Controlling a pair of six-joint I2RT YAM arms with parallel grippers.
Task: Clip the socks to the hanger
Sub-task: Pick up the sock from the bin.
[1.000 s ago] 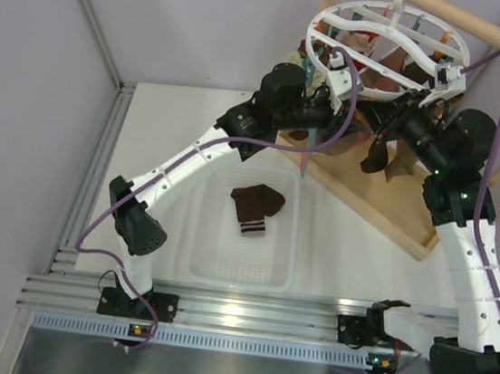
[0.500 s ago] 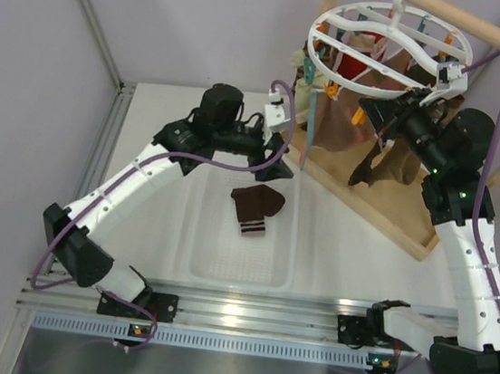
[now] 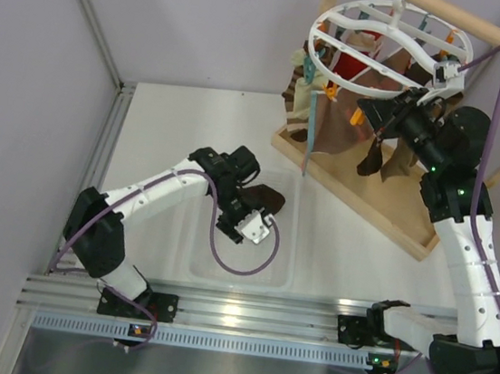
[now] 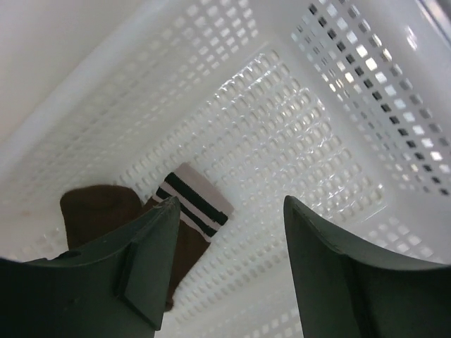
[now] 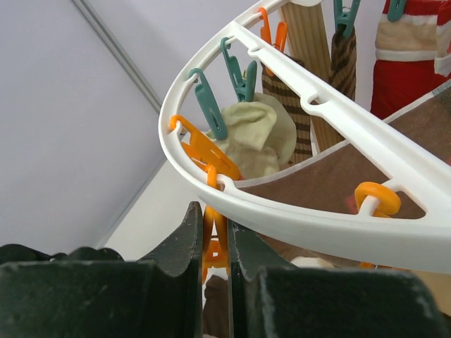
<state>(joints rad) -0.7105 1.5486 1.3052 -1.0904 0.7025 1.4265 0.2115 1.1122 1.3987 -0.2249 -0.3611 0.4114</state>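
Observation:
My left gripper should turn and lower over the brown sock's striped cuff (image 4: 194, 200) next. The cuff is below my left gripper and to the left in the wrist view.
One brown sock (image 3: 268, 196) with a striped cuff (image 4: 194, 201) lies on the floor of the white basket (image 3: 195, 249). My left gripper (image 3: 247, 209) hangs inside the basket just above it, open and empty (image 4: 231, 204), with the sock under its left finger. The white ring hanger (image 3: 314, 47) hangs from the wooden rod. Under its rim (image 5: 331, 225), my right gripper (image 3: 380, 112) is shut on an orange peg (image 5: 217, 222). A second brown sock (image 3: 372, 158) dangles below that peg.
The wooden stand's plank (image 3: 371, 200) lies right of the basket, and its rod (image 3: 488, 29) crosses the top. Tan, striped and red socks (image 5: 257, 137) and teal pegs (image 5: 210, 105) hang from the ring. A metal rail (image 3: 234, 317) runs along the near edge.
My left arm left the hanger, swung down into the basket and opened its jaws over the lying sock. My right gripper closed tighter on the orange peg.

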